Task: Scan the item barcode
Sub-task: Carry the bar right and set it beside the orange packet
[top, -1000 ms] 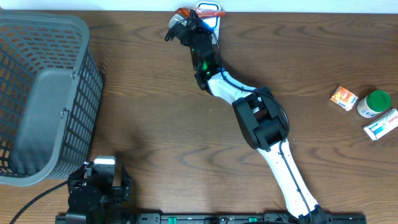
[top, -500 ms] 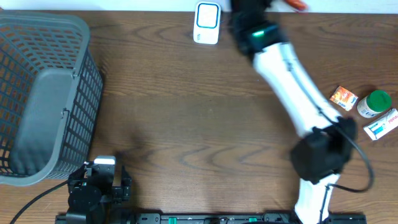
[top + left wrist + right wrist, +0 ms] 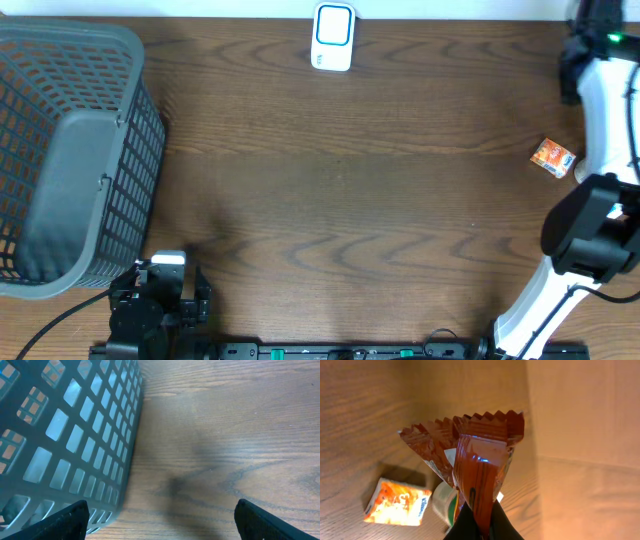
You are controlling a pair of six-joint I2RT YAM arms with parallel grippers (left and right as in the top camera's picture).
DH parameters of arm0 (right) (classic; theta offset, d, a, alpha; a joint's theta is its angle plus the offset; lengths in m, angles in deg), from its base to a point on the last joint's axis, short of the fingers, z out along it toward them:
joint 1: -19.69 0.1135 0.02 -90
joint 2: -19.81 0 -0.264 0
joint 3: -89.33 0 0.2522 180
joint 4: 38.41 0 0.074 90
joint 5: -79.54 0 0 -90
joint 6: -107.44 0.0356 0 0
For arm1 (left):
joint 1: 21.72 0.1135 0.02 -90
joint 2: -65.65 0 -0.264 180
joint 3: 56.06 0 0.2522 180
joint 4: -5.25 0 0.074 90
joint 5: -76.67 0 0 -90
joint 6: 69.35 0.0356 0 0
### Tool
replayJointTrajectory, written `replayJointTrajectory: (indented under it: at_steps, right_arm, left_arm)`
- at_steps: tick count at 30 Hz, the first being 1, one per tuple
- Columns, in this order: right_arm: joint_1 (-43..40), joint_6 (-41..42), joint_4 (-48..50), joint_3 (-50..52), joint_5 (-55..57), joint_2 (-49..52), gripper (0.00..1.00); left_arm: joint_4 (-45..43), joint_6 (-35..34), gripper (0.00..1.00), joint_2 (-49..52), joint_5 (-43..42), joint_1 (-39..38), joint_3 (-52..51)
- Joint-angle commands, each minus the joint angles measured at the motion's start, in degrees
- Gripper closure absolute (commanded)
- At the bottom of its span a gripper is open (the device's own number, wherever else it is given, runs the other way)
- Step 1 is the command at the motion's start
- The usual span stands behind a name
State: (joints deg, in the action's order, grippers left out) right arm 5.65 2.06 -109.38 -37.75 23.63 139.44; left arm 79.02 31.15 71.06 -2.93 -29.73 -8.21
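I should next bring my right gripper down and back to the tabletop [image 3: 429, 505] beside the orange tissue pack and let go of the packet [image 3: 481, 457] by the jar.
The item is a red-brown snack packet [image 3: 481, 457] with zigzag ends. My right gripper [image 3: 481, 524] is shut on its lower end and holds it upright above the table's far right. The white barcode scanner [image 3: 333, 36] stands at the back edge in the middle, far left of the right arm [image 3: 600, 95]. In the overhead view the packet itself is hidden. My left gripper [image 3: 162, 521] hangs open over bare wood beside the basket, with nothing between its fingers [image 3: 67, 521].
A grey mesh basket [image 3: 70, 150] fills the left side, and its wall [image 3: 75, 430] is close to my left gripper. An orange tissue pack [image 3: 553, 158] lies at the right, also seen as the orange pack [image 3: 397, 502] beside a green-lidded jar [image 3: 445, 502] under the held packet.
My right arm has swung from the scanner at the back middle over to the far right edge, carrying the packet. The left arm has not moved.
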Motion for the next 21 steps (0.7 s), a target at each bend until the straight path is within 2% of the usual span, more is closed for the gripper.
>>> replayJointTrajectory:
  at_steps: [1, 7, 11, 17, 18, 21]
  right_arm:
    - [-1.38, 10.51, -2.14, 0.59, -6.43, -0.66, 0.99]
    - [-4.66, 12.33, -6.67, 0.72, -14.1, -0.48, 0.99]
    - [-6.32, 16.15, -9.16, 1.03, -14.19, -0.48, 0.99]
    - [-7.43, 16.22, -8.13, 5.6, -14.27, -0.48, 0.98]
    - [-7.41, 16.2, -7.98, 6.1, -14.25, -0.48, 0.96]
    - [-7.41, 16.22, -7.76, 6.05, -14.25, -0.66, 0.99]
  left_arm:
    - [0.0, 0.11, 0.08, -0.2, -0.33, 0.22, -0.07]
    - [0.0, 0.11, 0.08, -0.2, -0.35, 0.22, -0.07]
    - [0.0, 0.11, 0.08, -0.2, -0.33, 0.22, -0.07]
    - [0.0, 0.11, 0.08, -0.2, -0.33, 0.22, -0.07]
    - [0.0, 0.11, 0.08, -0.2, -0.33, 0.22, -0.07]
    - [0.0, 0.11, 0.08, -0.2, -0.33, 0.22, -0.07]
